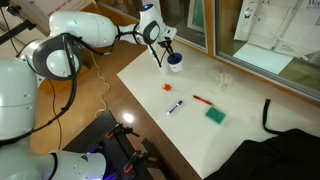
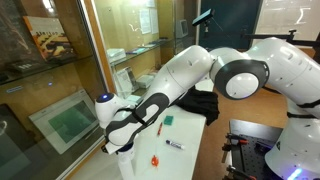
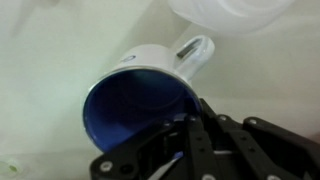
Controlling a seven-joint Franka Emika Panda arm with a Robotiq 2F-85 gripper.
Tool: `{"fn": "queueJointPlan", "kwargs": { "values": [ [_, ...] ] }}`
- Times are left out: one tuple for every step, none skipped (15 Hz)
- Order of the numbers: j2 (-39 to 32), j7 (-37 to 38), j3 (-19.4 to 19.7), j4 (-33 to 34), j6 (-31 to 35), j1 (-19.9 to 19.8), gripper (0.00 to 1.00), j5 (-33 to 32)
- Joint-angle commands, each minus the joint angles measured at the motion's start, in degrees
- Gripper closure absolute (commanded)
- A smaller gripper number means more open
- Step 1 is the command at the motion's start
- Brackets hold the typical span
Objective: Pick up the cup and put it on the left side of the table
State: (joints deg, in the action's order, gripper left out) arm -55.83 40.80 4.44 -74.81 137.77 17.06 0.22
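My gripper will lower the cup down onto the bare tabletop (image 1: 176, 71) beside the white bottle and release its rim there, since that spot lies open beneath it.
The cup (image 3: 135, 100) is blue inside and whitish outside, with a handle on its side. It fills the wrist view, with its mouth towards the camera. My gripper (image 3: 185, 128) is shut on its rim, one finger inside and one outside. In an exterior view the cup (image 1: 175, 63) is at the far end of the white table (image 1: 240, 105), right under the gripper (image 1: 166, 52). I cannot tell whether it touches the surface. In an exterior view the arm (image 2: 150, 105) hides the cup.
On the table are a clear cup (image 1: 222, 78), a small red object (image 1: 168, 88), a marker (image 1: 175, 106), a red pen (image 1: 202, 100) and a green sponge (image 1: 215, 116). A black cloth (image 1: 285, 135) covers the near right corner. A glass wall runs along the far side.
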Motion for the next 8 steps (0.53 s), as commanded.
{"fn": "queueJointPlan", "kwargs": {
  "values": [
    [-0.6,1.6,0.8,0.3,-0.1,0.4,0.98,-0.2],
    [-0.9,1.7,0.8,0.5,-0.1,0.3,0.98,-0.1],
    [-1.3,1.8,0.8,0.6,0.3,0.3,0.98,0.0],
    [-1.6,2.0,0.9,0.8,0.6,0.3,0.98,-0.1],
    [-2.0,2.1,0.8,1.0,0.6,0.2,0.98,0.0],
    [-2.2,2.4,0.9,1.2,0.7,0.2,0.98,0.0],
    [-2.5,2.8,0.8,1.3,0.7,0.2,0.98,0.1],
    [-2.6,2.9,0.8,1.4,0.8,0.2,0.98,0.1]
  ]
}}
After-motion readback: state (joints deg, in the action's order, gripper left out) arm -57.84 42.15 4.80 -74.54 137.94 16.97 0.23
